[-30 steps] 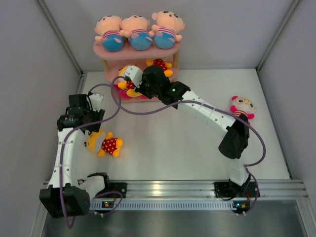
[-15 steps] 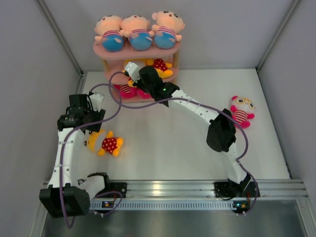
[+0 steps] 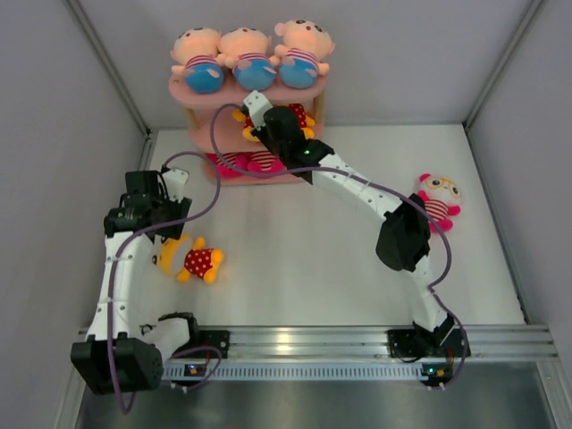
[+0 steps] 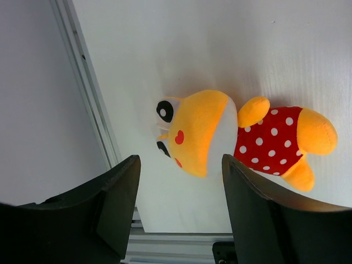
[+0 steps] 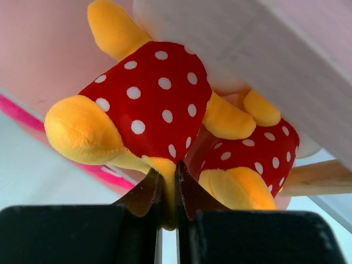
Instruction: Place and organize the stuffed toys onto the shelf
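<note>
The body of the held toy is already under the shelf board. My right gripper needs to move slightly toward the other yellow toy and let go of the leg.
The pink shelf stands at the back; three peach-headed stuffed toys lie along its top board. Pink-white striped toys lie on the bottom tier. My right gripper is at the middle tier. It is shut on the leg of a yellow polka-dot toy, which sits beside another yellow toy under the shelf board. My left gripper is open and hovers over a yellow polka-dot toy lying on the table. A pink-white toy lies at the right.
Grey walls close in the white table on the left, back and right. An aluminium rail runs along the near edge. A purple cable loops from the right arm across the table in front of the shelf.
My right gripper has carried the yellow toy from the shelf's front left up and to the right, into the middle tier. The left arm has not moved.
</note>
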Available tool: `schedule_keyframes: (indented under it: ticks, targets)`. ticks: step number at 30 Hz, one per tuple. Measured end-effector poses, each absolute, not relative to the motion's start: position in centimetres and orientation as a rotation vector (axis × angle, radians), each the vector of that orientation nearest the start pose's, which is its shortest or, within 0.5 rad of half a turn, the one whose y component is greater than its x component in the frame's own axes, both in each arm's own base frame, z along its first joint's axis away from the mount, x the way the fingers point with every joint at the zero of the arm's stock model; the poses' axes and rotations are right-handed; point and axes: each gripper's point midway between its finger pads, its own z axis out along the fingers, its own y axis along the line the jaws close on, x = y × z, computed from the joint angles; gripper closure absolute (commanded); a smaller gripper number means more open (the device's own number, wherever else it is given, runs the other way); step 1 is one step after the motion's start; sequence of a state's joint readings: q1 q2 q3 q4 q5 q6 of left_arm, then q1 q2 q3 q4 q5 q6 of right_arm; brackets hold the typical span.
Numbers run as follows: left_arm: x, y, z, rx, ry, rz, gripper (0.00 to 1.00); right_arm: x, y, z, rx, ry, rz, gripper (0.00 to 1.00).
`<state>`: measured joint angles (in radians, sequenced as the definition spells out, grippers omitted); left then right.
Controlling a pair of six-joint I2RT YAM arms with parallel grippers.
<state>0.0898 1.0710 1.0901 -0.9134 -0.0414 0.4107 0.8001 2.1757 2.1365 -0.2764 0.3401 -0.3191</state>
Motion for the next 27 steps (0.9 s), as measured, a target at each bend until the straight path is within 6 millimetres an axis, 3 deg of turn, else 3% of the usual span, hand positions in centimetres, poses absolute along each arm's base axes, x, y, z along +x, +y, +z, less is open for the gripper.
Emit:
schedule_keyframes:
  ticks: [6,8,9,10,12,18,22,27]
  targets:
    - [26.0,4.7,19.2,0.379,2.455,0.266,0.34,49.8,38.5,26.9,-0.722,1.718,-0.040,1.00]
    - [26.0,4.7,19.2,0.379,2.454,0.266,0.34,49.7,38.4,26.4,-0.718,1.723,-0.040,0.96]
    - [26.0,4.7,19.2,0.379,2.454,0.266,0.34,49.6,38.3,25.9,-0.723,1.730,-0.043,0.92]
    - [26.0,4.7,19.2,0.379,2.454,0.265,0.33,49.5,38.3,25.2,-0.728,1.736,-0.046,0.73]
    - [26.0,4.5,19.1,0.386,2.453,0.251,0.33,49.5,38.3,24.9,-0.722,1.740,-0.040,0.54]
    - [25.4,2.9,18.4,0.454,2.464,0.137,0.30,48.8,38.0,24.6,-0.731,1.745,-0.034,0.36]
    - [24.8,2.3,17.5,0.494,2.487,0.089,0.29,47.3,37.5,24.4,-0.746,1.741,-0.045,0.34]
    - [24.0,1.9,16.3,0.532,2.519,0.058,0.30,45.9,38.1,26.4,-0.747,1.694,-0.020,0.34]
